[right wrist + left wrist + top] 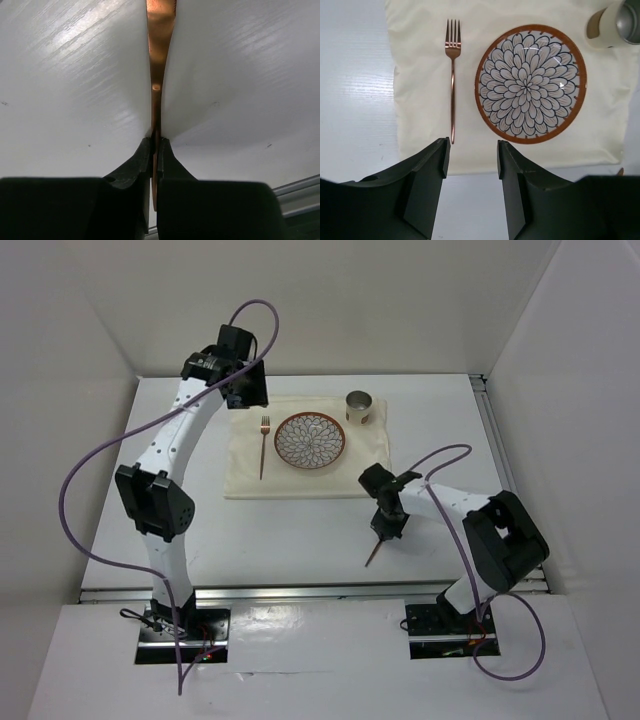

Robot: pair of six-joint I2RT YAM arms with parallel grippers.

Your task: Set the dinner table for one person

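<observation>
The utensil goes outward next, as my right gripper lifts, lowers and releases it on the bare part of the cloth across the plate from the fork (263, 445).
On the white dinner table (280, 540) lies a cream cloth (240, 475) with a copper fork (263, 445) left of a flower-patterned plate (310, 440). A metal cup (358, 407) stands at the cloth's far right corner. My left gripper (248, 390) hangs open and empty well above the cloth. In its wrist view the left gripper (472, 150) frames the fork (452, 75) and the plate (530, 84). My right gripper (384, 530) is down at the tabletop in front of the cloth. It is shut on a thin copper utensil (373, 553), seen as the right gripper (155, 142) clamping the utensil's handle (159, 50).
Silver rails run along the table's near edge (300, 595) and right edge (490, 440). White walls enclose the table at the back and both sides. The right arm's elbow (510, 540) sits near the right front corner.
</observation>
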